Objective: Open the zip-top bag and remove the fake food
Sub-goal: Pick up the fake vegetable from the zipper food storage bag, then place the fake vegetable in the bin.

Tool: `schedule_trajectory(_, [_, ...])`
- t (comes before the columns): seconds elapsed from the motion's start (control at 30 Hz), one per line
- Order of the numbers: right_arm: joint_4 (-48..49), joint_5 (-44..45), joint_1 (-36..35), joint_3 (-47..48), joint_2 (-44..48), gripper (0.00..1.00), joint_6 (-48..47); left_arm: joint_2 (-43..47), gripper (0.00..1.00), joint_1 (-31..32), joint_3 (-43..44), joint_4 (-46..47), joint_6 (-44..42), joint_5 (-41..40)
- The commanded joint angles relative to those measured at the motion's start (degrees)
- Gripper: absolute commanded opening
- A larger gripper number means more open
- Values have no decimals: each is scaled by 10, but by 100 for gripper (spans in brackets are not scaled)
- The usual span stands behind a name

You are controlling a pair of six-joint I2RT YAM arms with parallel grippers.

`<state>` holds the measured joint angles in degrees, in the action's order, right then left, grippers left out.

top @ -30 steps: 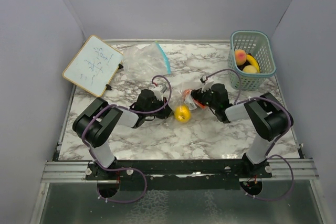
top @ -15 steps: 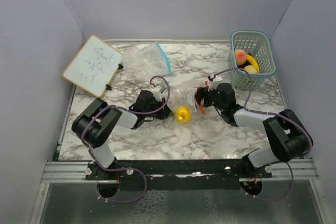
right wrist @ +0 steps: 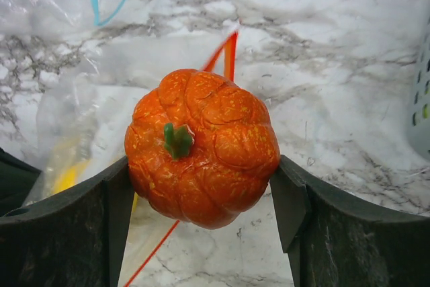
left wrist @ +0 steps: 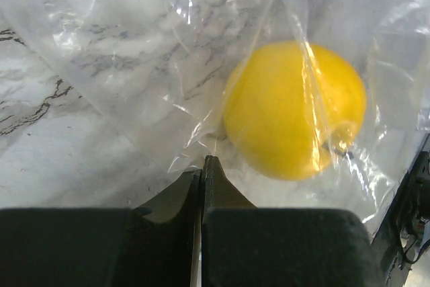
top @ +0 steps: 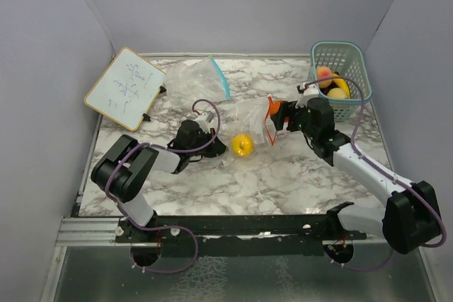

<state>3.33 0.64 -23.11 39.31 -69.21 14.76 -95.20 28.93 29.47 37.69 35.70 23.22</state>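
Note:
The red-orange pumpkin (top: 273, 107) is already clear of the bag, so my right gripper must next move up and outward over the teal basket's fruit and release it there.
The clear zip-top bag (top: 252, 115) with a red zip lies mid-table, and a round yellow fruit with a dark stem (top: 243, 146) sits inside it. My left gripper (top: 214, 148) is shut on the bag's film (left wrist: 134, 45) just left of the round yellow fruit (left wrist: 295, 109); its tips (left wrist: 203, 160) pinch a fold of plastic. My right gripper (top: 277, 115) is shut on a red-orange pumpkin (right wrist: 201, 146) with a green stem, held in the air past the bag's red zip (right wrist: 228, 52). The pumpkin (top: 273, 107) is outside the bag (right wrist: 87, 112).
A teal basket (top: 354, 58) at the back right holds a peach, a banana and another yellow fruit; its wall (right wrist: 420, 112) is just right of my right gripper. A second clear bag (top: 198, 79) with a blue zip lies at the back, with a whiteboard (top: 125, 88) to its left.
My right gripper has drawn back to the right and toward the basket with the pumpkin in it, out of the bag's mouth. The left gripper has shifted slightly left, still pinching the bag.

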Motion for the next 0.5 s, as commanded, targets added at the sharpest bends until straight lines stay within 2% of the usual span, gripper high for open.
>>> schedule_trajectory(0.0, [-73,76,13,56,23,64,-25,-3,0,-1,-13,14,10,-10])
schedule_trajectory(0.23, [-60,125,69,103,21,65,-33,22,0,-1,-20,-2,-5,-13])
schedule_trajectory(0.47, [14,177,154,102,-8,65,-14,36,0,-1,-29,-13,-14,-15])
